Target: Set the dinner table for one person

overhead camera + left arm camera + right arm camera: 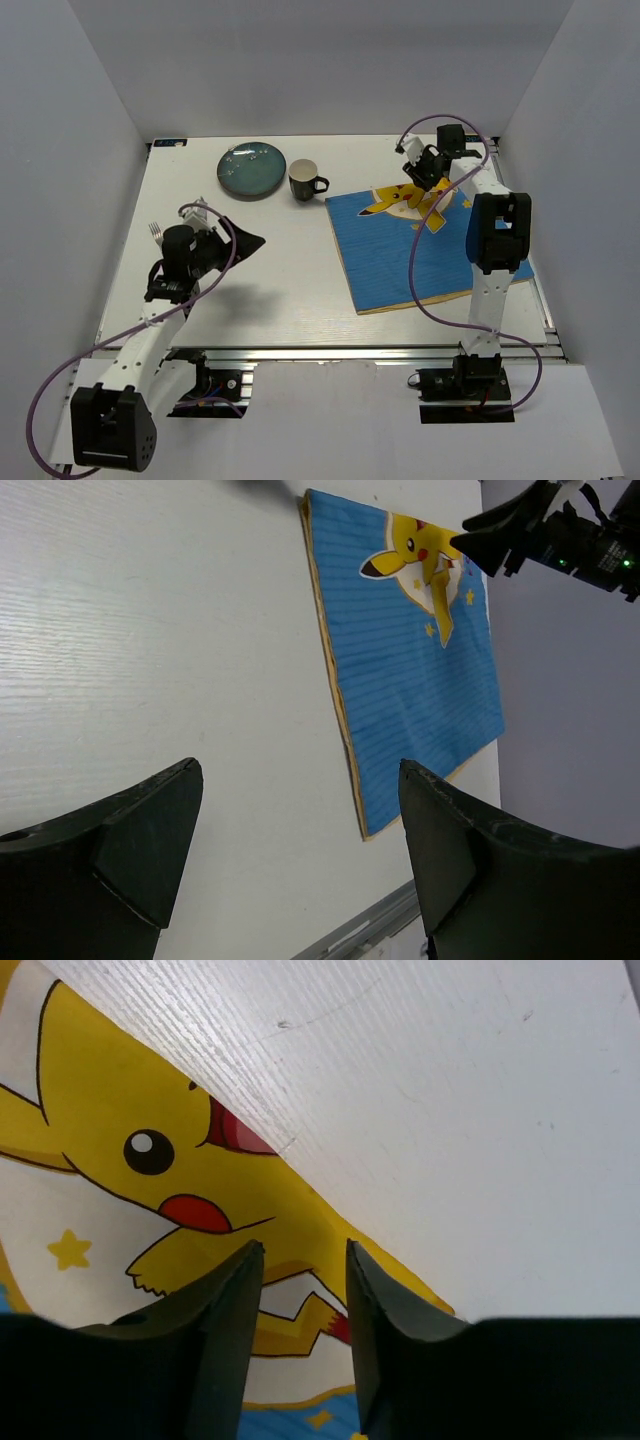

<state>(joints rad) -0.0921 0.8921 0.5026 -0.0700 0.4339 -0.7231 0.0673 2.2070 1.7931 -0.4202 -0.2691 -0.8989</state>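
I will move my left gripper down and to its right in the top view next, onto the middle of the placemat's facing edge, because the placemat is off-center.
The white dinner table (285, 290) carries a blue striped placemat (430, 255) with a yellow cartoon figure at the right. My right gripper (416, 172) hovers over the placemat's far edge. In the right wrist view it (302, 1248) is open by a narrow gap above the yellow figure (150, 1160), with nothing between the fingers. My left gripper (250, 241) is wide open and empty above the bare left-middle of the table. In the left wrist view it (298, 770) faces the placemat (410, 670).
A teal plate (252, 168) and a dark mug (305, 180) stand at the back, left of the placemat. A fork (155, 231) lies at the left beside my left arm. The silver rail (370, 352) runs along the near edge. Grey walls enclose three sides.
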